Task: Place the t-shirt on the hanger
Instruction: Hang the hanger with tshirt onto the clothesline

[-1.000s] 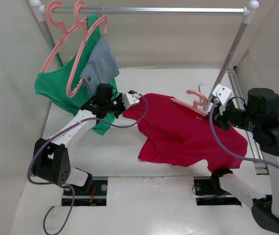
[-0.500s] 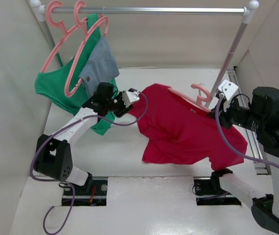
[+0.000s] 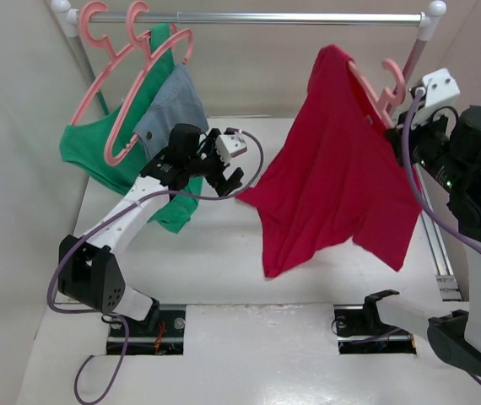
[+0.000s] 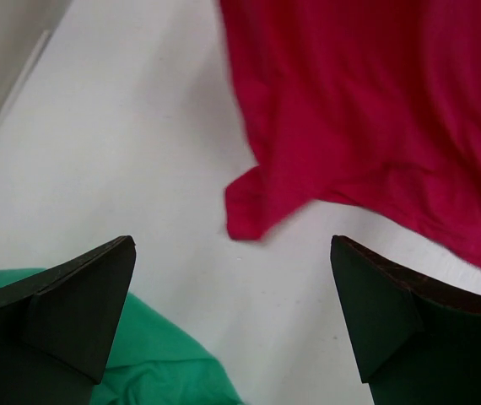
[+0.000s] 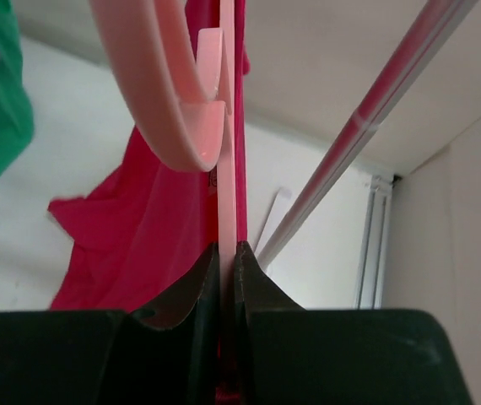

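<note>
My right gripper moves outward next, sets the hanger's curled hook over the bar's bare end (image 3: 390, 18) and releases the hanger's shoulder, since the hook is still short of it.
The crimson t-shirt (image 3: 333, 160) hangs in the air on the salmon-pink hanger (image 3: 390, 84), just below the right end of the rail, and its hem is off the table. My right gripper (image 3: 399, 118) is shut on the hanger's shoulder under the curled hook. In the right wrist view the fingers (image 5: 228, 249) pinch the hanger (image 5: 160, 93), with the t-shirt (image 5: 148, 228) draped behind. My left gripper (image 3: 234, 173) is open, left of the shirt's lower corner. In the left wrist view nothing lies between the left gripper's (image 4: 232, 245) fingers, and the t-shirt (image 4: 375, 110) is ahead, apart from them.
The metal rail (image 3: 257, 17) spans the back, with its right post (image 3: 397, 97) close beside the held hanger. At the rail's left end two pink hangers carry a green garment (image 3: 97, 152) and a grey-blue piece (image 3: 173, 110). Green cloth (image 4: 164, 363) lies under the left gripper.
The left gripper has opened and let go of the t-shirt's edge. The right arm has lifted the hanger and shirt off the table, up toward the rail.
</note>
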Controlling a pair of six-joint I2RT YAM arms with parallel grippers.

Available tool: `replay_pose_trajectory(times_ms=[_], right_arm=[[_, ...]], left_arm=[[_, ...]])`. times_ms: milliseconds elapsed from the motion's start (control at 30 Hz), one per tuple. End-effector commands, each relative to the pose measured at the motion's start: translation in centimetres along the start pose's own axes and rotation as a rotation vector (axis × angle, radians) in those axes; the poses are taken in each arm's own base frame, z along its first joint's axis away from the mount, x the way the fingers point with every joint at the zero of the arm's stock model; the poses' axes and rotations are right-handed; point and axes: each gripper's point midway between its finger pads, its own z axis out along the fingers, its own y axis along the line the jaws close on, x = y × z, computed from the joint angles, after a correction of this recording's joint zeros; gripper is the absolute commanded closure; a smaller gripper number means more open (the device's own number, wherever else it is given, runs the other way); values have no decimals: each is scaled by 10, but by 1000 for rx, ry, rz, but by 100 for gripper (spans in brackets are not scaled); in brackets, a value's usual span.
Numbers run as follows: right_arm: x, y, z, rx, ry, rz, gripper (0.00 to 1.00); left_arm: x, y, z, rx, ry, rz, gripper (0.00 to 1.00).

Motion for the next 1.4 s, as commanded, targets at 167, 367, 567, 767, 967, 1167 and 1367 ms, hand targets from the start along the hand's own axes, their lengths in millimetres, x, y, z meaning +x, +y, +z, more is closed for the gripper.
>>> replay_pose_trajectory(times_ms=[167, 367, 567, 767, 967, 1167, 1367], right_arm=[[-116, -53, -2, 234, -367, 47, 100], [-139, -74, 24, 324, -417, 50, 100], [-137, -77, 66, 329, -396, 48, 100], [-109, -71, 101, 311, -315, 48, 100], [-81, -66, 122, 265, -270, 88, 100], [-67, -60, 118, 232, -256, 102, 100], [-68, -58, 78, 236, -292, 53, 17]], left_arm=[[-3, -17, -7, 39, -11, -21, 0], [-5, -20, -10, 38, -34, -9, 0], [0, -22, -12, 29, -31, -8, 0], [4, -25, -14, 26, -36, -5, 0], [10, -29, -15, 31, -28, -11, 0], [10, -29, -15, 31, -28, -11, 0], [13, -32, -14, 44, -25, -15, 0]])
